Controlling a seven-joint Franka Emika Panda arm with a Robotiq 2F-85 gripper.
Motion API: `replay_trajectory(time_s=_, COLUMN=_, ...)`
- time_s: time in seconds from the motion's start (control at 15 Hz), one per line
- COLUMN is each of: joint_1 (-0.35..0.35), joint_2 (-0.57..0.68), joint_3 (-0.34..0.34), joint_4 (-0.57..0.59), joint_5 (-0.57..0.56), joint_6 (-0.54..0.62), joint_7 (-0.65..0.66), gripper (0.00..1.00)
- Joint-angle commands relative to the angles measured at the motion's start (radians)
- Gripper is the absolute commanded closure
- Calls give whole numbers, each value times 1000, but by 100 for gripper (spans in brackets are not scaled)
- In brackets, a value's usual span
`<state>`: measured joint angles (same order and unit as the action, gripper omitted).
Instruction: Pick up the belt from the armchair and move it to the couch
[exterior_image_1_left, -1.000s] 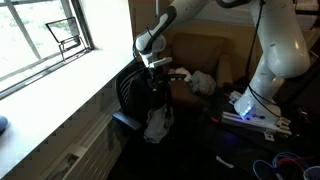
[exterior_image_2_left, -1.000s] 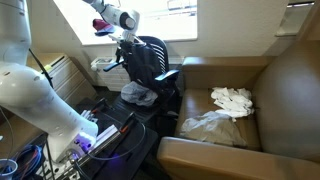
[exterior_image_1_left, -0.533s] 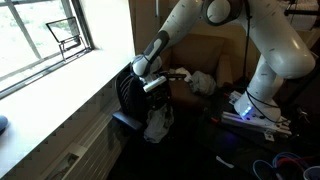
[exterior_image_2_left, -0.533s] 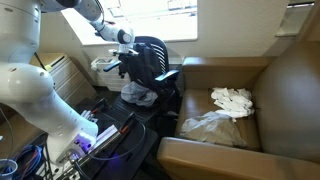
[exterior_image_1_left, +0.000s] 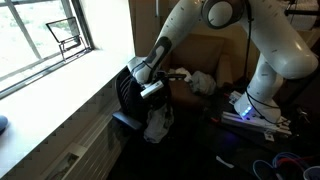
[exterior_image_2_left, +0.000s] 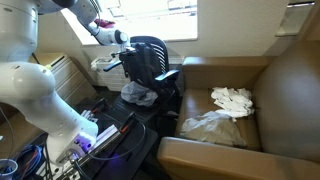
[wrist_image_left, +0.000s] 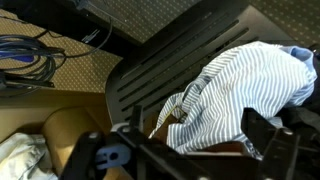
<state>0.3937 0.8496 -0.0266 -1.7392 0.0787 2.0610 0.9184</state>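
I should next ease my wide-open gripper past the striped cloth's edge onto the brown piece (wrist_image_left: 228, 147) beside it, which looks like the belt.
A black slatted chair (exterior_image_1_left: 128, 96) (exterior_image_2_left: 150, 58) stands beside the brown couch (exterior_image_1_left: 205, 50) (exterior_image_2_left: 275, 90). A blue-and-white striped cloth (wrist_image_left: 240, 85) lies on its seat and shows in both exterior views (exterior_image_1_left: 158, 122) (exterior_image_2_left: 138, 94). I cannot make out a belt in any view. My gripper (exterior_image_1_left: 150, 88) (exterior_image_2_left: 118, 55) hangs well above the chair's seat, up by its backrest, over the striped cloth. In the wrist view its two fingers (wrist_image_left: 190, 150) stand wide apart with nothing between them but the cloth below.
White cloths (exterior_image_2_left: 232, 99) and a clear plastic bag (exterior_image_2_left: 210, 125) lie on the couch seat. The arm's base (exterior_image_1_left: 262, 100) stands by the couch. Blue cables (wrist_image_left: 25, 55) lie on the floor. A window sill (exterior_image_1_left: 60, 85) runs alongside the chair.
My gripper has come down and moved a little toward the chair's back, closer to the striped cloth. The cloth and chair have not moved.
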Motion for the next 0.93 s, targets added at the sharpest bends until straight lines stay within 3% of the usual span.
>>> replay_trajectory(time_s=0.0, joint_1=82, joint_2=-21, joint_3=-49, joint_4=-52, joint_5=-143, joint_6=99, joint_7=139, gripper=0)
replay_trajectory(time_s=0.07, joint_1=103, joint_2=-26, joint_3=-59, joint_4=-64, joint_5=-187, joint_6=132, joint_7=188, gripper=0)
replay_trajectory(time_s=0.13, joint_1=44, joint_2=2, joint_3=-11, joint_4=-8, joint_5=-148, joint_6=67, joint_7=141, gripper=0)
replay_trajectory(time_s=0.27, joint_1=55, joint_2=3, joint_3=-7, joint_4=-10, joint_5=-161, joint_6=73, joint_7=161, gripper=0)
replay_trajectory(time_s=0.33, joint_1=91, joint_2=-5, joint_3=-37, joint_4=-32, joint_5=-192, joint_6=163, joint_7=230, gripper=0)
replay_trajectory(time_s=0.6, joint_1=155, joint_2=15, joint_3=-109, joint_4=-29, joint_5=-334, joint_6=335, joint_7=418, gripper=0)
replay_trajectory(time_s=0.73, joint_1=204, joint_2=37, joint_3=-171, joint_4=-18, joint_5=-430, joint_6=369, joint_7=534, gripper=0)
replay_trajectory(time_s=0.8, joint_1=200, joint_2=49, joint_3=-174, joint_4=-1, joint_5=-441, joint_6=322, joint_7=553, gripper=0)
replay_trajectory(time_s=0.87, joint_1=166, joint_2=26, joint_3=-127, joint_4=-12, joint_5=-419, joint_6=323, joint_7=512, gripper=0)
